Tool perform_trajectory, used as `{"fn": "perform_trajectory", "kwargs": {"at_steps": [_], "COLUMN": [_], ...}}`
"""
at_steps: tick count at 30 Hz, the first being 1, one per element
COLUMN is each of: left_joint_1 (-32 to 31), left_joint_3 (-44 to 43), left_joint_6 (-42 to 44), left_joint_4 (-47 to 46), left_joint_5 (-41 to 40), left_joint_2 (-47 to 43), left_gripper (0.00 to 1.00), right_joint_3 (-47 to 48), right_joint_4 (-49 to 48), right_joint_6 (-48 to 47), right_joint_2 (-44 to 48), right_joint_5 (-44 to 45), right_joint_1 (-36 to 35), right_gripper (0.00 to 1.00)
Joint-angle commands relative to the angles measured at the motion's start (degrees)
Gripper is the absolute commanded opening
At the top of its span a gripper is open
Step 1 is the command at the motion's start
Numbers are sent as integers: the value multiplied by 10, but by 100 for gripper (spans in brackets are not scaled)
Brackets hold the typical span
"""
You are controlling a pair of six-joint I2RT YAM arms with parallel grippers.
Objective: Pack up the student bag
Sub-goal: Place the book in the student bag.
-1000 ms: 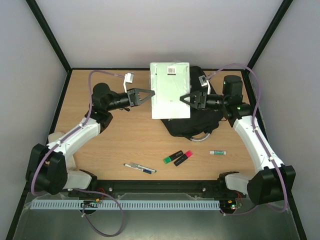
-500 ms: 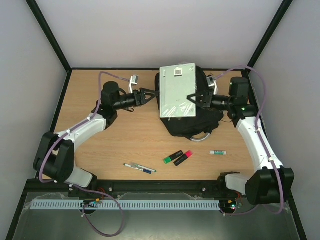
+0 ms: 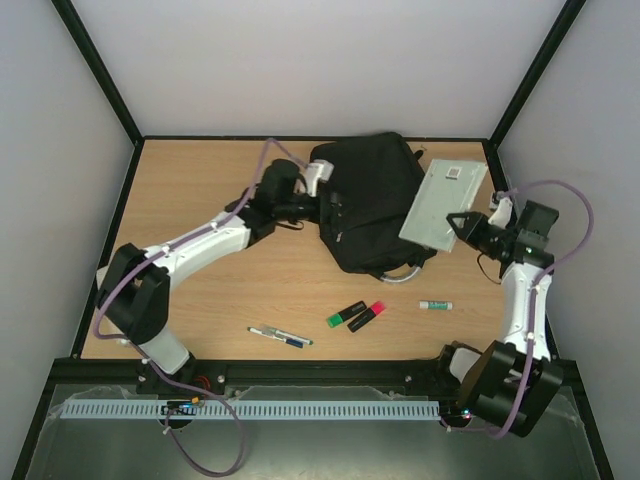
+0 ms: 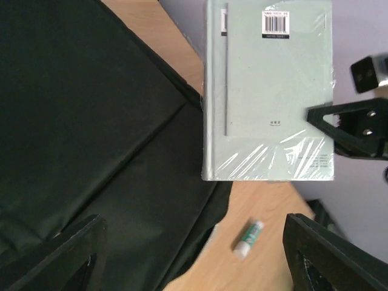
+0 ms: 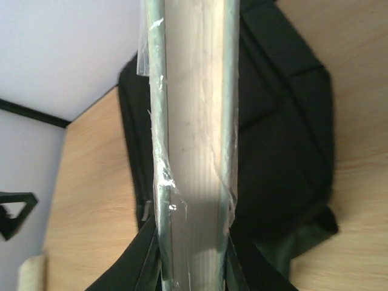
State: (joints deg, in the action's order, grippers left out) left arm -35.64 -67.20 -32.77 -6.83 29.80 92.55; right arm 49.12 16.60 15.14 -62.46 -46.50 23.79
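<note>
My left gripper moves down and back beside the handle next; the bag lies flat, the bag's near fabric edge (image 3: 378, 268) (image 4: 195, 251) below and back from the gripper.
The student bag (image 3: 375, 195) is a large black soft bag lying at the back middle of the table, with a grey loop handle (image 3: 402, 272) at its near side. A pale green shrink-wrapped book (image 3: 443, 203) hangs tilted over the bag's right edge, and my right gripper (image 3: 463, 224) is shut on its right edge. In the right wrist view the book's page edge (image 5: 191, 151) runs up between my fingers (image 5: 147, 260), with the bag (image 5: 285, 151) behind. My left gripper (image 3: 335, 212) hovers open over the bag's left part (image 4: 91, 121), holding nothing. The book (image 4: 270, 91) lies ahead of it.
On the wood in front of the bag lie a glue stick (image 3: 435, 305), a green highlighter (image 3: 345, 314), a pink highlighter (image 3: 367, 316) and a pen (image 3: 280, 337). The glue stick (image 4: 248, 237) also shows between my left fingers, far below. Black frame posts and walls close in the table.
My left gripper let go of the book, opened and moved right over the bag. My right arm swung the book from above the bag to the bag's right edge.
</note>
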Motion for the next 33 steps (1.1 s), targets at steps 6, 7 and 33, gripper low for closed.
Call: {"fn": "perform_trajectory", "kwargs": {"at_steps": [6,7,33], "left_joint_1": [-145,-158,-226], "left_joint_3": [-140,-159,-332], "left_joint_6": [284,310,443], "left_joint_4": [231,257,322], "left_joint_5": [-248,-261,-379], "left_joint_2": [114,131,328], "left_gripper": [78,79,61], "right_joint_3": [-48,-50,-57], "right_joint_4": [-65,-68,-74], "right_joint_6": [-69,-69,-69], "right_joint_2": [109,113,142], "right_joint_5": [78,82,120], "right_joint_1": [14,14,15], "right_gripper": [1,1,1]}}
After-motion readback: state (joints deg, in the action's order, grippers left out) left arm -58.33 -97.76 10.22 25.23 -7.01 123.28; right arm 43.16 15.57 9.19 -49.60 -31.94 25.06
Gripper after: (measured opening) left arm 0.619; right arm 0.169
